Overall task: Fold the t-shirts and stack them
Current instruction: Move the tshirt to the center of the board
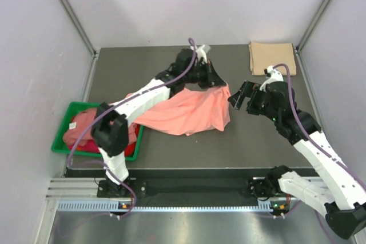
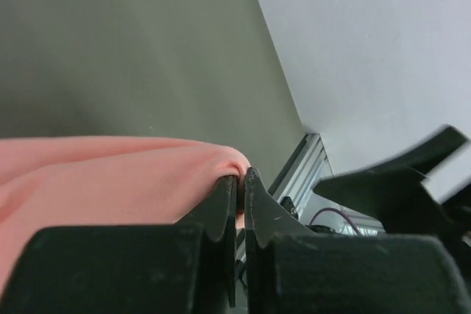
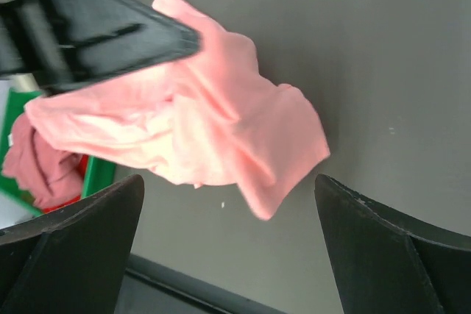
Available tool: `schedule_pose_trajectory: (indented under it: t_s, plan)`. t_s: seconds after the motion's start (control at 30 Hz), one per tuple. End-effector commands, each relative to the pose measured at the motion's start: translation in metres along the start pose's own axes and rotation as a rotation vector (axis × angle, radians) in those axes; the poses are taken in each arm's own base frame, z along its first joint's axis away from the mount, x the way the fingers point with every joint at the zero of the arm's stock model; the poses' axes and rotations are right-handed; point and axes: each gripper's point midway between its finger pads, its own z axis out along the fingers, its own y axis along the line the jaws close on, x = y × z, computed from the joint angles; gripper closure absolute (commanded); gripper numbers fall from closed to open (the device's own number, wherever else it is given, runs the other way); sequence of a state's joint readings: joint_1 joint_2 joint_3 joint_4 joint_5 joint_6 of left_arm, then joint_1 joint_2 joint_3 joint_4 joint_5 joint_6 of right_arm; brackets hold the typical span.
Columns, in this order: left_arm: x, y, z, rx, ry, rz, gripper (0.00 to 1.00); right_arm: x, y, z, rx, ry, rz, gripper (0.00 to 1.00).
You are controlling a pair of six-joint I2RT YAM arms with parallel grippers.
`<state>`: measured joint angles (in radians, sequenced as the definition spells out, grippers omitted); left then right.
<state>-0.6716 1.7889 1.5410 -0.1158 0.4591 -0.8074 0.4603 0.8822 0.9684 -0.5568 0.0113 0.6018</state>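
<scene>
The pink t-shirt's other end lies beside the green bin, so next my left gripper will carry the raised edge outward toward the tan t-shirt.
A salmon-pink t-shirt lies crumpled on the dark table, with one corner lifted at its upper right. My left gripper is shut on that raised edge. In the left wrist view the jaws pinch a fold of the pink t-shirt. My right gripper stands open just right of the shirt, apart from it. In the right wrist view its fingers are spread wide with the shirt beyond them. A tan t-shirt lies folded at the far right corner.
A green bin at the table's left edge holds pink and red t-shirts; the bin also shows in the right wrist view. The left arm reaches over the pink shirt. Grey walls enclose the table on three sides.
</scene>
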Motion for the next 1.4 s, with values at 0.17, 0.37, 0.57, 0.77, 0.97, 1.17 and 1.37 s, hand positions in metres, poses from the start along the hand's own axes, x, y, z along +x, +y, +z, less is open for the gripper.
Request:
schedule_pose_trajectory:
  t_s: [0.17,0.37,0.57,0.77,0.97,1.17,1.37]
  plan:
    - [-0.063,-0.095,0.03,0.243,-0.131,0.197,1.0,-0.026,-0.026,-0.025,0.135,-0.134,-0.02,0.0]
    - [-0.102,-0.114,0.041,0.283,-0.262,0.254,1.0,-0.031,-0.025,-0.025,0.137,-0.154,-0.019,0.0]
    - [-0.137,-0.08,0.058,0.193,-0.36,0.275,1.0,-0.028,-0.025,-0.016,0.146,-0.124,-0.032,0.0]
    - [-0.162,0.012,0.078,0.05,-0.381,0.208,1.0,-0.017,-0.032,-0.009,0.172,-0.09,0.008,0.0]
    - [-0.175,0.08,0.036,-0.077,-0.254,0.179,0.63,0.014,-0.041,0.001,0.185,-0.008,0.08,0.02]
    - [-0.118,0.152,-0.073,-0.669,-0.098,0.207,0.47,0.046,-0.051,0.021,0.19,0.076,0.114,0.06]
    - [0.006,0.212,-0.148,-0.933,0.172,0.105,0.53,0.047,-0.04,0.031,0.129,0.091,0.11,0.1]
